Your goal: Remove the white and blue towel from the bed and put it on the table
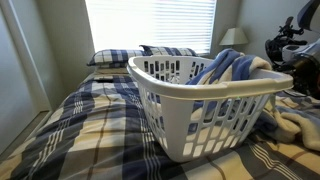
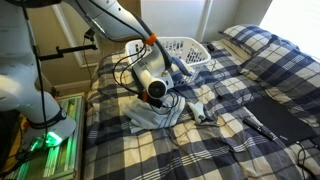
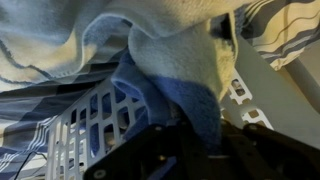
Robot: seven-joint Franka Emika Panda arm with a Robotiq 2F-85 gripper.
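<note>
The basket's open inside lies past its towel-draped rim, so my gripper will next lift the towel's fold clear of that rim beside it, carry it over, lower it and let it go.
The white and blue towel (image 3: 170, 60) fills the wrist view, and a blue fold of it runs down between my dark fingers. My gripper (image 3: 200, 135) is shut on that fold. In an exterior view my gripper (image 2: 160, 97) is low over the crumpled towel (image 2: 150, 115), which lies on the bed (image 2: 230, 120) with its navy, white and yellow plaid cover. In an exterior view the towel (image 1: 232, 68) drapes over the rim of a white laundry basket (image 1: 180, 110), with the arm (image 1: 290, 45) at the right edge. No table is recognisable.
The white lattice laundry basket (image 2: 188, 48) stands on the bed just behind my gripper and also shows in the wrist view (image 3: 85, 120). Plaid pillows (image 1: 125, 57) lie at the head of the bed under a bright window. A flat black object (image 2: 285, 112) lies on the cover. The robot's stand (image 2: 45, 120) is beside the bed.
</note>
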